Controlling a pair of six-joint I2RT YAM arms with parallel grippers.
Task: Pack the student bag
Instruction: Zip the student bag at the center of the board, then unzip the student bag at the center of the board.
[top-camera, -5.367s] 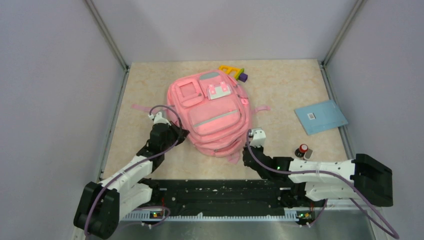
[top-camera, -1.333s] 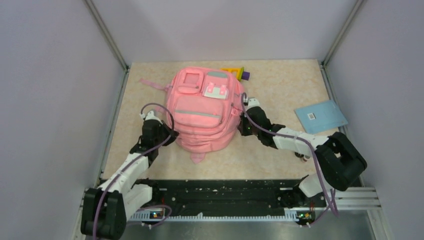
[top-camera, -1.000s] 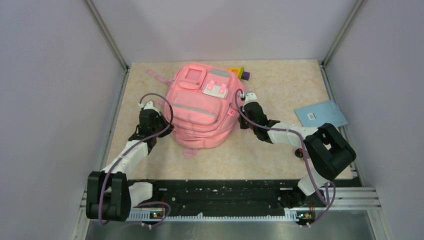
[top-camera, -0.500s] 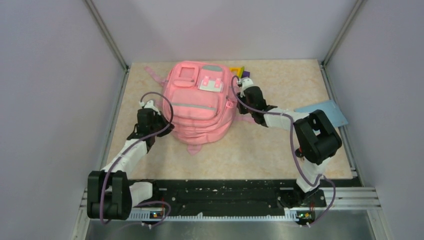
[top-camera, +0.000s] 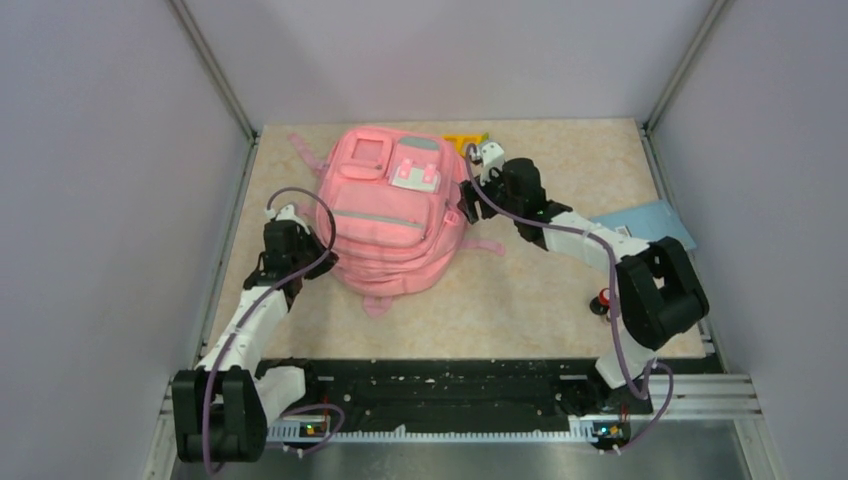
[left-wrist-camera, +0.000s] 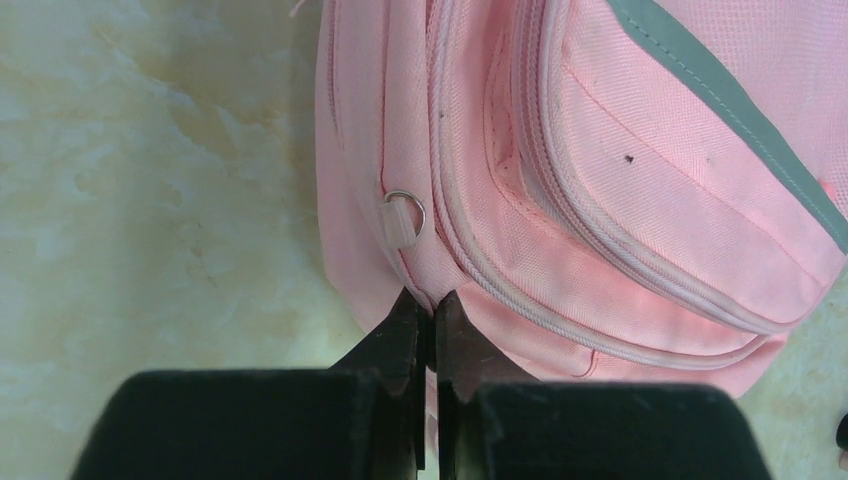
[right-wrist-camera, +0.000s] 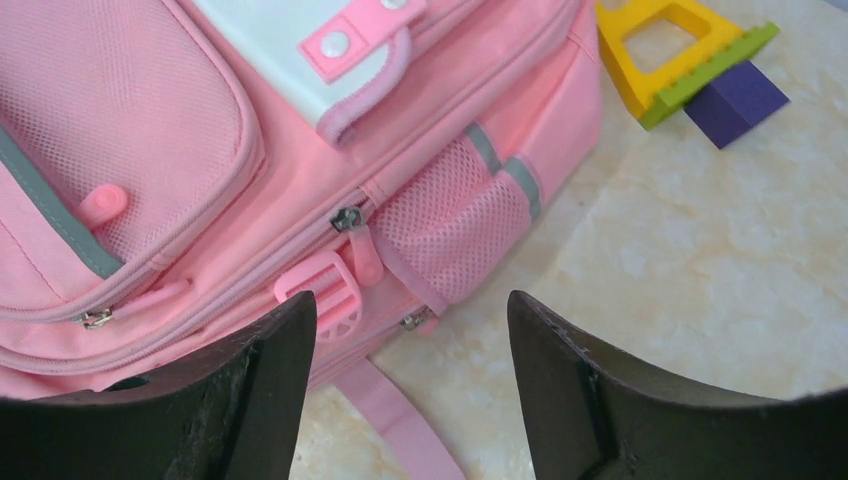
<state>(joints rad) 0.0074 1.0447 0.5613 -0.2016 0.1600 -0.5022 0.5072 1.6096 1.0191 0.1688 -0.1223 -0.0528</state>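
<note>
A zipper pull (top-camera: 453, 207) (right-wrist-camera: 364, 252) hangs free at the bag's seam edge, so I will lower my open right gripper to the left in the top view onto it and close.
The student bag (top-camera: 385, 215), big and pink, lies front-up on the table's back-left part, one strap (top-camera: 483, 246) trailing right. My left gripper (top-camera: 312, 262) is at the bag's left lower edge. In the left wrist view it (left-wrist-camera: 427, 298) is shut on a pinch of the bag's (left-wrist-camera: 620, 150) side seam, just below a small metal ring (left-wrist-camera: 405, 212). My right gripper (top-camera: 468, 203) hovers by the bag's right side. In the right wrist view it (right-wrist-camera: 410, 300) stands open over a pink buckle (right-wrist-camera: 325, 292) and mesh side pocket (right-wrist-camera: 455, 235), with nothing held.
A yellow, green and purple block toy (right-wrist-camera: 690, 60) lies behind the bag at the back edge (top-camera: 465, 140). A blue booklet (top-camera: 655, 220) lies at the right, partly under the right arm. A small red-capped item (top-camera: 603, 298) sits near the right elbow. Walls close in on three sides.
The bag has slid toward the back left and turned a little. My right gripper has opened, let go of the bag's right side and drawn back. The left gripper stays shut on the seam.
</note>
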